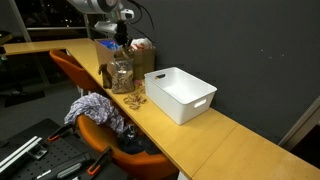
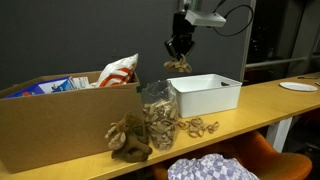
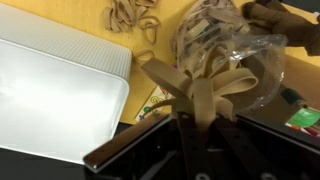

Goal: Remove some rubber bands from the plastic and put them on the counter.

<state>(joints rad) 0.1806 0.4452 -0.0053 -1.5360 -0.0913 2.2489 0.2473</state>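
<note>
Other bands already lie in the small pile of loose bands. My gripper will move down and away from the bag (image 2: 158, 115), over that pile, and let go of its bunch of bands there.
A clear plastic bag (image 2: 158, 115) full of tan rubber bands stands on the wooden counter (image 2: 270, 100), next to a white bin. It also shows in an exterior view (image 1: 120, 75) and in the wrist view (image 3: 235, 50). My gripper (image 2: 180, 50) hangs well above the bag and is shut on a bunch of rubber bands (image 2: 178, 65). In the wrist view the bands (image 3: 190, 95) stick out from between the fingers. In an exterior view the gripper (image 1: 120, 40) is above the bag. A small pile of loose bands (image 2: 200, 127) lies on the counter in front of the bin, and shows in the wrist view (image 3: 135, 18).
A white plastic bin (image 2: 205, 93) stands beside the bag. A cardboard box (image 2: 60, 120) with packets is behind it. A brown cloth-like lump (image 2: 128, 138) lies by the bag. A plate (image 2: 298, 87) sits far along the counter. An orange chair (image 1: 100, 125) with clothes stands below.
</note>
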